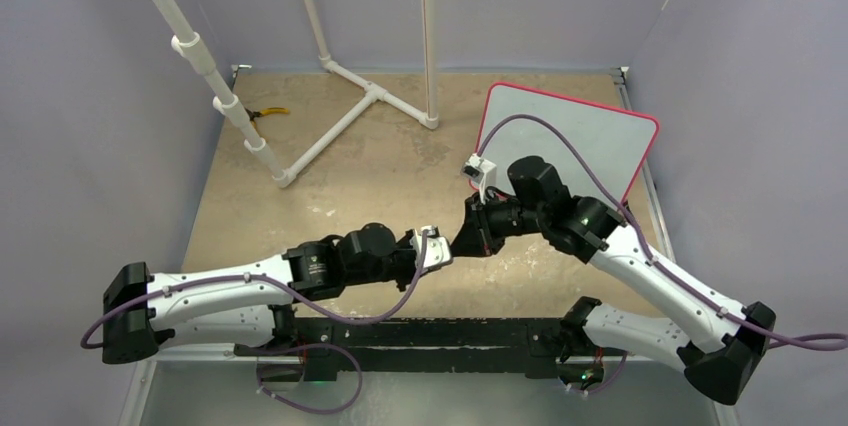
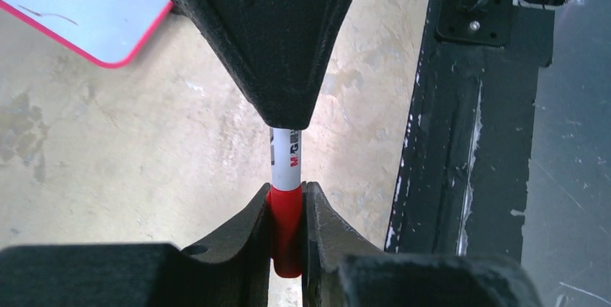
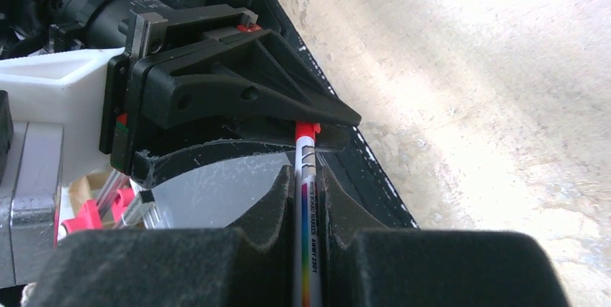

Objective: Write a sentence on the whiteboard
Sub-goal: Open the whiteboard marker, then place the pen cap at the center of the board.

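Observation:
My left gripper goes left in the top view next, then down to bare tabletop, to release the cap, because the cap covers the marker's writing end.
A white marker with a red cap spans between my two grippers, above the table's near middle. My left gripper is shut on the red cap. My right gripper is shut on the marker's white barrel, and its black fingers point at the left gripper from above in the left wrist view. In the top view the left gripper and right gripper meet tip to tip. The whiteboard, red-framed, lies at the far right behind the right arm. The sentence is out of view.
A white PVC pipe stand occupies the far left and middle. Yellow-handled pliers lie by the back wall. A black rail runs along the near edge between the arm bases. A whiteboard corner appears in the left wrist view.

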